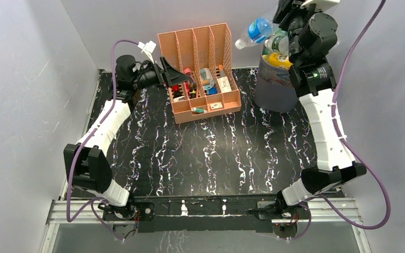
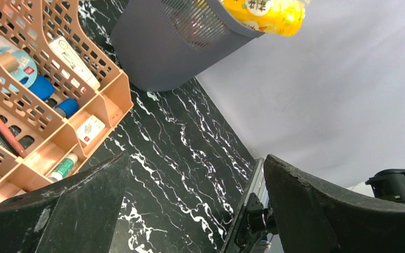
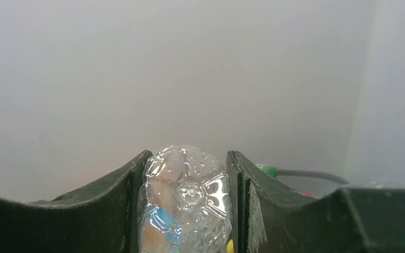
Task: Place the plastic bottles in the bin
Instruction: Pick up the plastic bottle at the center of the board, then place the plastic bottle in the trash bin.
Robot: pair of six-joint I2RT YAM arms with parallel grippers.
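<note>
The robot's right gripper will next move toward the right in the top view, then down over the bin's opening (image 1: 283,52) (image 3: 307,184) to let go of the clear bottle, which hangs outside the bin's rim.
My right gripper (image 1: 280,18) is shut on a clear plastic bottle (image 1: 254,30) with a blue label and holds it tilted in the air, above and just left of the dark grey mesh bin (image 1: 274,92). In the right wrist view the bottle's base (image 3: 185,195) is squeezed between the fingers (image 3: 137,179). The bin holds several bottles, among them a yellow one (image 1: 279,59) and a green one (image 1: 278,41). My left gripper (image 1: 171,76) is open and empty beside the left end of the peach organizer (image 1: 200,68). The left wrist view shows the bin (image 2: 174,52) with the yellow bottle (image 2: 263,13) sticking out.
The peach organizer (image 2: 105,100) holds small red, blue and white items and stands at the back middle of the black marble table (image 1: 216,153). Grey walls close in the left, back and right sides. The bin's rim (image 3: 311,174) shows behind the right fingers.
</note>
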